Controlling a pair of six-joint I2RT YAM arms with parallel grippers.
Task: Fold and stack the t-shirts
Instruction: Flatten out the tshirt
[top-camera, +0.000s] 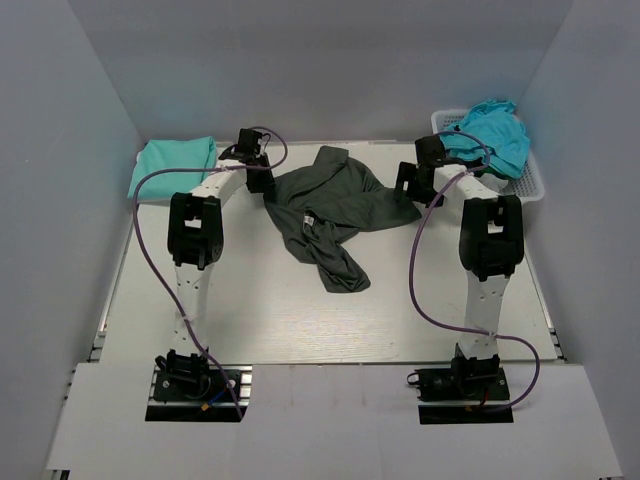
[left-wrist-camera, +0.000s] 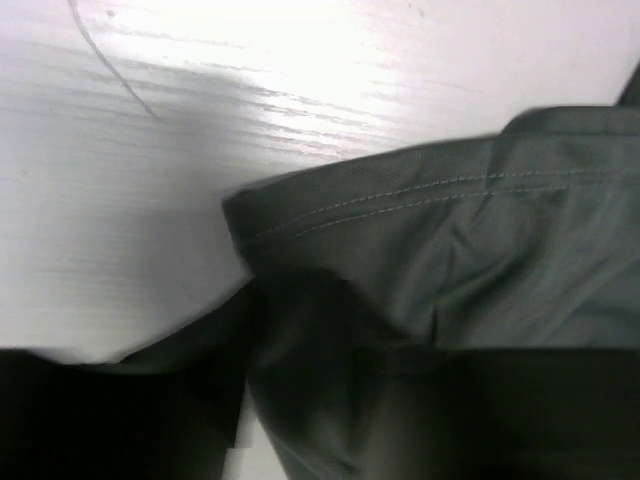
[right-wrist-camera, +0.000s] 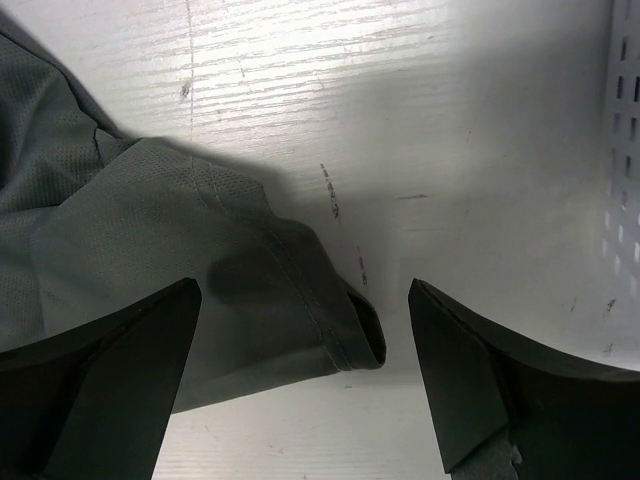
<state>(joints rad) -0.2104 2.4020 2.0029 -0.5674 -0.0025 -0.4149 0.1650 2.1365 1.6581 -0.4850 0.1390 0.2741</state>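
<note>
Next I will bring my right gripper down and slightly back onto the sleeve end (top-camera: 412, 212) (right-wrist-camera: 333, 325) to close, since it lies below the open fingertips and a little toward my base.
A dark charcoal t-shirt (top-camera: 335, 210) lies crumpled at the far middle of the table. My left gripper (top-camera: 260, 178) is at its left edge. In the left wrist view a stitched hem (left-wrist-camera: 420, 190) and a bunched fold of the shirt show beside bare white table, and the fold lies between the dark, blurred fingers of the left gripper (left-wrist-camera: 340, 420), which look apart. My right gripper (top-camera: 412, 185) is at the shirt's right edge. It (right-wrist-camera: 305, 330) is open, with the shirt's sleeve end (right-wrist-camera: 290, 300) between its fingers. A mint-green t-shirt (top-camera: 172, 160) lies folded at the far left.
A white lattice basket (top-camera: 530, 185) stands at the far right with a turquoise t-shirt (top-camera: 492, 135) heaped in it; its wall shows in the right wrist view (right-wrist-camera: 622, 150). Grey walls close in the table on three sides.
</note>
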